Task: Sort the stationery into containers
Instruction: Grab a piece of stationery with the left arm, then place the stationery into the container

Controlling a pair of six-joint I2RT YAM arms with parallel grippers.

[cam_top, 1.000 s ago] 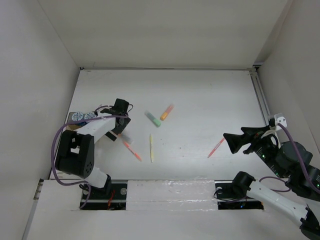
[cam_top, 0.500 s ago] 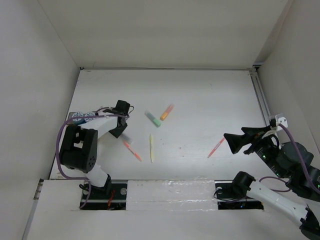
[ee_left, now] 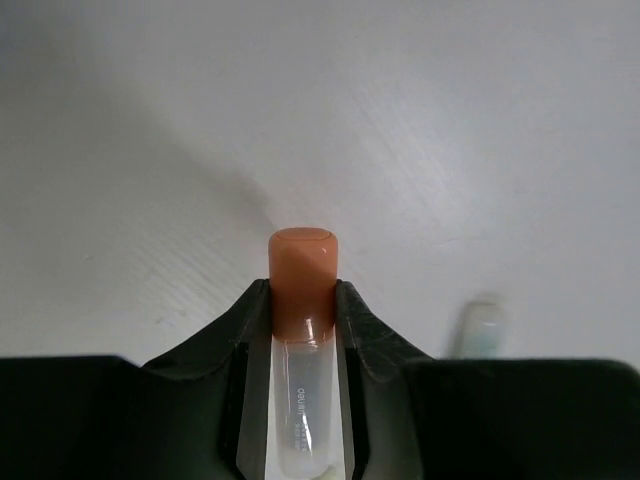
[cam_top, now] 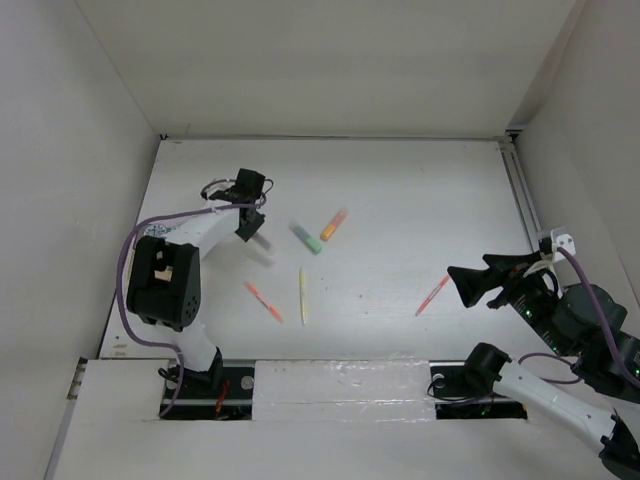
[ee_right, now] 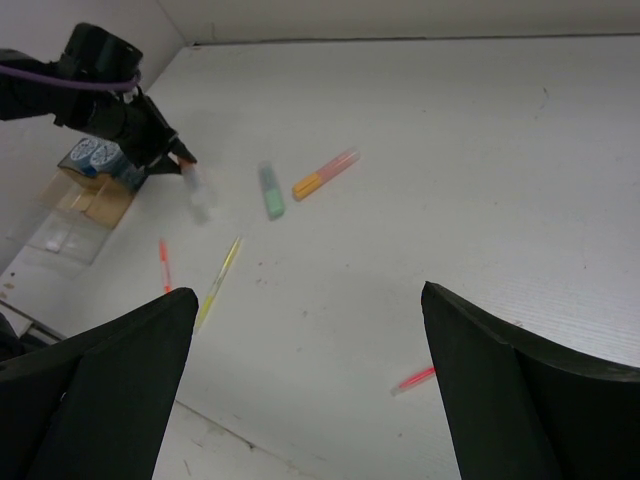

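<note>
My left gripper will next swing to the left in the top view, over the tan tray point(ee_right: 78, 205) beside the cylinders, to release the marker, because that section is empty.
My left gripper point(cam_top: 251, 218) point(ee_left: 302, 292) is shut on a stubby clear-bodied marker with an orange cap point(ee_left: 302, 270), raised off the table at the left. On the table lie a green-grey highlighter point(cam_top: 305, 238) point(ee_right: 270, 192), an orange highlighter point(cam_top: 333, 224) point(ee_right: 322, 175), an orange-red pen point(cam_top: 265, 301), a yellow pen point(cam_top: 302, 296) and a pink pen point(cam_top: 432, 295) point(ee_right: 415, 380). The tan tray point(ee_right: 78, 205) with two blue-and-white cylinders point(ee_right: 92, 156) shows at far left in the right wrist view. My right gripper point(cam_top: 458, 287) point(ee_right: 308, 295) hangs open and empty beside the pink pen.
White walls close in the table on the left, back and right. A metal rail point(cam_top: 522, 205) runs along the right edge. The left arm's purple cable point(cam_top: 135, 250) loops over the tray's side of the table.
My left gripper closed on the orange-capped marker near the orange-red pen, lifted it and swung toward the back of the table. The right arm stayed still.
</note>
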